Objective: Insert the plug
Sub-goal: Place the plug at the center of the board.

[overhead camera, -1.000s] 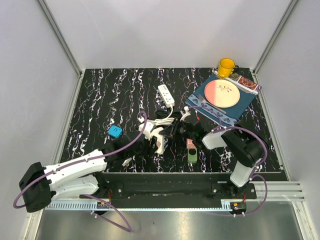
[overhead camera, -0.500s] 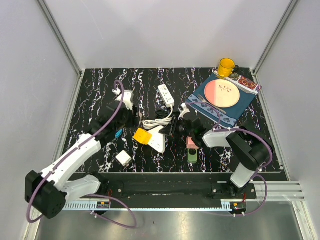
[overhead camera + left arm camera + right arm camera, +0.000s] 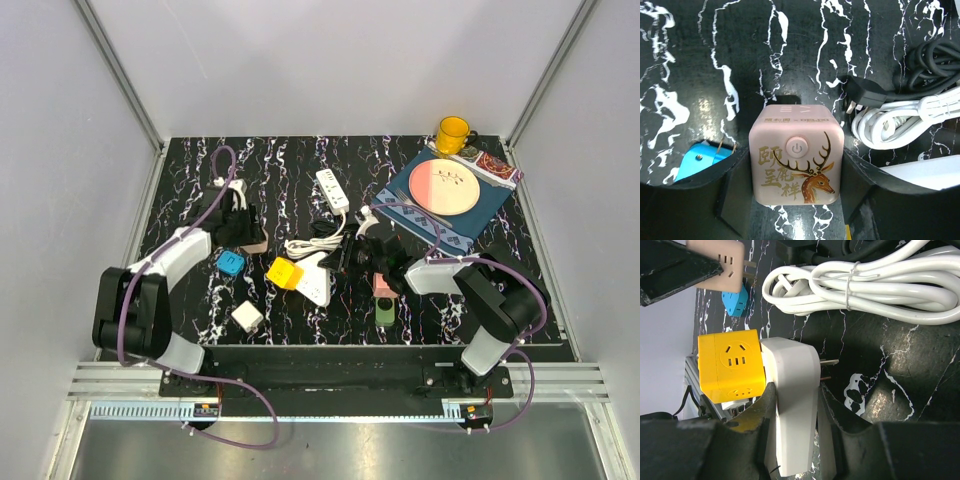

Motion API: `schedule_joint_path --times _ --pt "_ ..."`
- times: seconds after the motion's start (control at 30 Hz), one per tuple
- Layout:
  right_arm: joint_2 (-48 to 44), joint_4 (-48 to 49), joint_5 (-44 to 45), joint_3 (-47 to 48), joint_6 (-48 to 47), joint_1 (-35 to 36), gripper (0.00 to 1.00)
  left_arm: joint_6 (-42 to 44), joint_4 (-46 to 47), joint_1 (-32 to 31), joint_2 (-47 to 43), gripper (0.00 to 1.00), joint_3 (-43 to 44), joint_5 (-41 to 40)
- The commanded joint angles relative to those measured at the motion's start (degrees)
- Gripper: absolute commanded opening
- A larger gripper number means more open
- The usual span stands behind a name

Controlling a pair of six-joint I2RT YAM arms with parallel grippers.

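My left gripper will next go down and release the pink cube socket on the bare tabletop below it, between the blue cube and the coiled white cable.
My left gripper [image 3: 243,232] is at the left of the table, shut on a pink cube socket [image 3: 796,159] with a deer print and a power button. It shows in the top view [image 3: 255,243] too. My right gripper [image 3: 347,258] is shut on a white plug adapter [image 3: 792,390], whose two prongs [image 3: 828,369] point away from the fingers. The adapter lies against a yellow cube socket [image 3: 729,365], seen from above [image 3: 285,272] near the table's middle. In the right wrist view the pink cube [image 3: 722,260] sits at the top left.
A blue cube [image 3: 231,262] lies beside the left gripper. A small white cube [image 3: 246,317] is near the front edge. A white power strip [image 3: 332,190], coiled white cable [image 3: 865,285] and black cable are mid-table. A pink and green block [image 3: 384,300], a plate [image 3: 446,186] and a yellow mug [image 3: 452,133] are on the right.
My left arm has swung from the table's middle to the left and folded back; its gripper now holds the pink cube. The yellow cube is uncovered. My right gripper has barely moved.
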Motion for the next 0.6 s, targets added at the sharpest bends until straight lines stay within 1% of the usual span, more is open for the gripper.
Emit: schedule_joint_path --times 0.0,0.17,0.23,0.27,0.33,0.4,0.43,0.47,0.57 --pt "0.6 -7.7 2.8 0.1 -4.0 0.6 0.02 -0.5 6.3 1.0 2.9 0.16 4.5 7.0" --pt "0.8 -7.9 2.2 0.5 -3.8 0.5 0.03 -2.6 10.4 2.5 6.3 0.18 3.2 12.5" --pt "0.6 -8.4 2.2 0.5 -4.0 0.6 0.03 -3.1 12.2 3.4 6.9 0.19 2.1 13.3" --pt "0.6 -8.5 2.2 0.5 -4.1 0.6 0.03 -3.1 12.2 3.6 7.4 0.22 2.0 13.3" --pt "0.6 -9.0 2.2 0.8 -4.2 0.6 0.07 -2.8 11.6 3.7 7.8 0.26 2.3 13.3" --pt "0.5 -9.5 2.2 1.0 -4.4 0.6 0.12 -2.3 11.1 3.7 8.1 0.38 2.5 13.1" --pt "0.4 -9.7 2.2 1.1 -4.4 0.7 0.18 -1.9 11.0 3.7 8.1 0.43 2.5 12.4" --pt "0.3 -9.8 2.2 1.2 -4.5 0.7 0.21 -1.6 10.8 3.7 8.0 0.52 2.7 12.0" --pt "0.0 -10.6 2.5 1.7 -4.8 0.7 0.24 -0.2 9.1 3.7 7.6 0.63 3.3 10.5"
